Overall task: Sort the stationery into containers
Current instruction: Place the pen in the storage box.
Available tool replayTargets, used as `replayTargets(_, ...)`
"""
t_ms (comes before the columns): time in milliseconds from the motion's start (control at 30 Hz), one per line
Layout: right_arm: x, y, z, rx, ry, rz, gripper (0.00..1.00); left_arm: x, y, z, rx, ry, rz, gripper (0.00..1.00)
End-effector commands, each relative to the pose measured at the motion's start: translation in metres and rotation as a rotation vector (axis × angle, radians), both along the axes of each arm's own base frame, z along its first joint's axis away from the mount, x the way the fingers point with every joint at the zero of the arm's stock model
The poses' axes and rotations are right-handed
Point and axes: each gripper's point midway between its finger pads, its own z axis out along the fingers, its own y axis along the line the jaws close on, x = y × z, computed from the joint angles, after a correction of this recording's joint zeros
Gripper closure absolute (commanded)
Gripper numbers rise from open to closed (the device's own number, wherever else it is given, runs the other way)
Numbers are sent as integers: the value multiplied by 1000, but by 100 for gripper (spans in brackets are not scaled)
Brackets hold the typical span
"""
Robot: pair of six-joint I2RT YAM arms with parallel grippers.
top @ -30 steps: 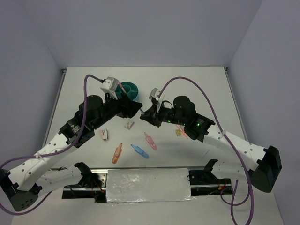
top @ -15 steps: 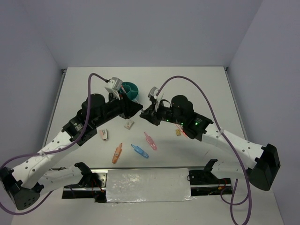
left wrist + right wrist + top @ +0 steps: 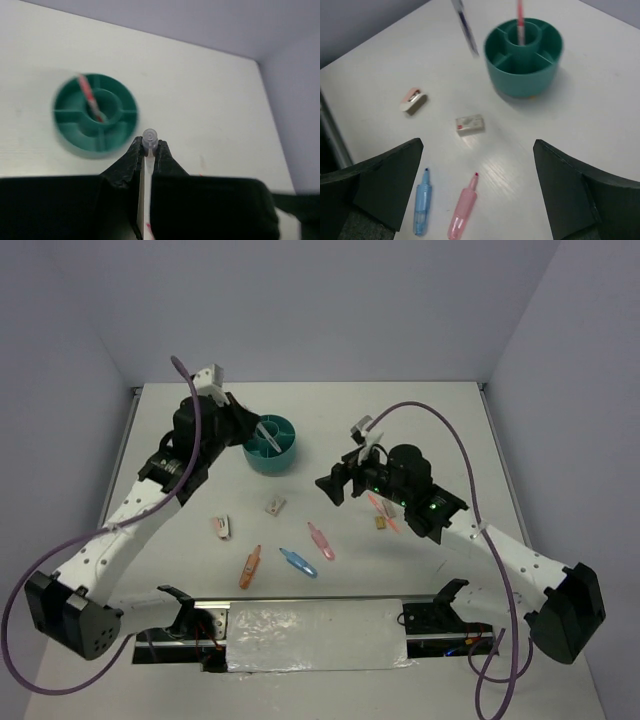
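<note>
The thin grey pen should go into the cup's central tube, because a pink pen already stands there. My left gripper needs to move outward and down next, bring it in and let go.
My left gripper is shut on a thin grey pen, which hangs above the table just right of the round teal cup. From above, the left gripper hovers over the cup. A pink pen stands in the cup's central tube. My right gripper is open and empty. Between its fingers lie a blue marker, a pink marker and a white eraser.
A pink-and-white eraser, an orange marker, salmon pens and a small tan eraser lie on the white table. Grey walls close the left, back and right sides.
The two grippers were close together. The left one closed on the grey pen and swung back over the cup. The right one opened and drew away to the right.
</note>
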Motion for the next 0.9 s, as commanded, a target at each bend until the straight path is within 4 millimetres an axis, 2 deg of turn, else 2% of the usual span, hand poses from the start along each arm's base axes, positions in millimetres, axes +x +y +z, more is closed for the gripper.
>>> replayTargets(0,8,-28,23,137,-8,-127,0,51,52,-4,43,-16,218,100)
replayTargets(33,2,-32,23,144,-11,-124,0,61,55,-4,55,-37,239,100)
replayTargets(67,-1,-33,24,147,-11,-120,0,79,55,-13,82,-42,254,100)
replayTargets(100,-6,-34,26,154,-14,-104,0,91,58,-5,86,-59,269,100)
replayTargets(133,-9,-34,20,147,-1,-99,0,100,60,-8,101,-55,278,100)
replayTargets(167,-11,-35,18,146,1,-96,0,113,58,-21,127,-35,281,100)
replayTargets(200,-13,-35,16,144,9,-88,0,122,59,-17,132,-49,287,100)
replayTargets(267,-19,-35,10,144,17,-70,0,137,57,-24,147,-52,286,100)
replayTargets(333,-22,-35,5,147,23,-59,0,145,58,-23,141,-55,282,100)
replayTargets(500,-22,-36,5,147,26,-65,0,154,64,-50,177,-10,317,100)
replayTargets(600,-23,-36,8,148,20,-60,0,158,62,-57,170,-4,310,100)
replayTargets(633,-22,-36,6,144,24,-66,0,158,61,-62,173,9,305,97)
replayTargets(733,-13,-43,2,123,47,-135,0,158,59,-79,167,44,299,77)
replayTargets(767,-9,-45,-1,115,64,-160,0,158,56,-83,156,54,292,64)
replayTargets(800,0,-49,-9,89,90,-212,0,156,56,-89,155,67,288,57)
replayTargets(833,5,-52,-9,69,112,-248,0,155,55,-90,146,73,288,53)
replayTargets(867,10,-56,-17,50,153,-290,0,154,54,-90,144,79,283,44)
